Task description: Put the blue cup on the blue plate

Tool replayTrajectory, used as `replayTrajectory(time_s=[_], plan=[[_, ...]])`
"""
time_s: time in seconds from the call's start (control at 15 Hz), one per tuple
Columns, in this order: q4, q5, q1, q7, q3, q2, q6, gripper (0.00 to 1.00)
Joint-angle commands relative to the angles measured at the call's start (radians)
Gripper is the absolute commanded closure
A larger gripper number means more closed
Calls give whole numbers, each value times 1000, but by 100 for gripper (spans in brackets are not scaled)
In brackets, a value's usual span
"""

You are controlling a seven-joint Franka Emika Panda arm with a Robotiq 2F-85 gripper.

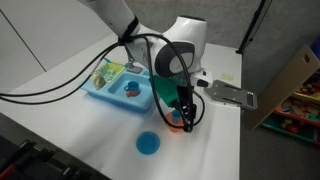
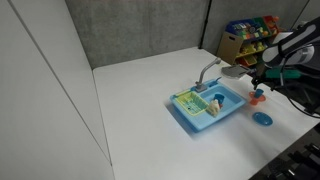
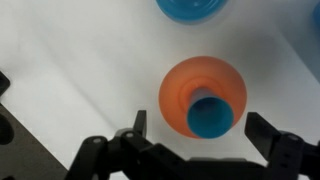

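Note:
My gripper should next move slightly to the right in the wrist view and close its fingers on the blue cup (image 2: 259, 93) (image 3: 210, 117), because the cup is off-center between them.
The wrist view looks straight down on the blue cup (image 3: 210, 117), which stands upright on the orange plate (image 3: 203, 92). My gripper (image 3: 200, 128) is open, one finger (image 3: 137, 125) to the left of the cup and the other to its right, neither touching it. The blue plate (image 3: 195, 8) lies just beyond, cut off by the top edge. In both exterior views the gripper (image 1: 183, 112) (image 2: 262, 86) hangs low over the orange plate (image 1: 176, 122) (image 2: 257, 99) and the cup. The blue plate (image 1: 148, 143) (image 2: 262, 119) lies bare on the white table close by.
A light-blue toy sink (image 1: 108, 95) (image 2: 240, 110) holding small toy items sits beside the orange plate, with a grey faucet (image 2: 208, 72). A grey flat piece (image 1: 232, 95) lies behind the gripper. A toy shelf (image 2: 250, 35) stands past the table's far edge.

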Motion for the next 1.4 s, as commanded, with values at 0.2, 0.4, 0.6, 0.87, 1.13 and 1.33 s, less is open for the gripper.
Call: replayTrajectory(time_s=[0.2,0.4,0.6,0.87,1.13,1.33], plan=[[18,19,5,-23,1,23,-11,0],[19,12,20,-13,-3,26,-4,0],[20,9,33,-10,-6,24,1,34],[12,4,45,-7,-12,17,15,68],[-36,-2,55,-11,-22,-26,39,83],[-94,-13,70,-17,-31,-80,50,83]])
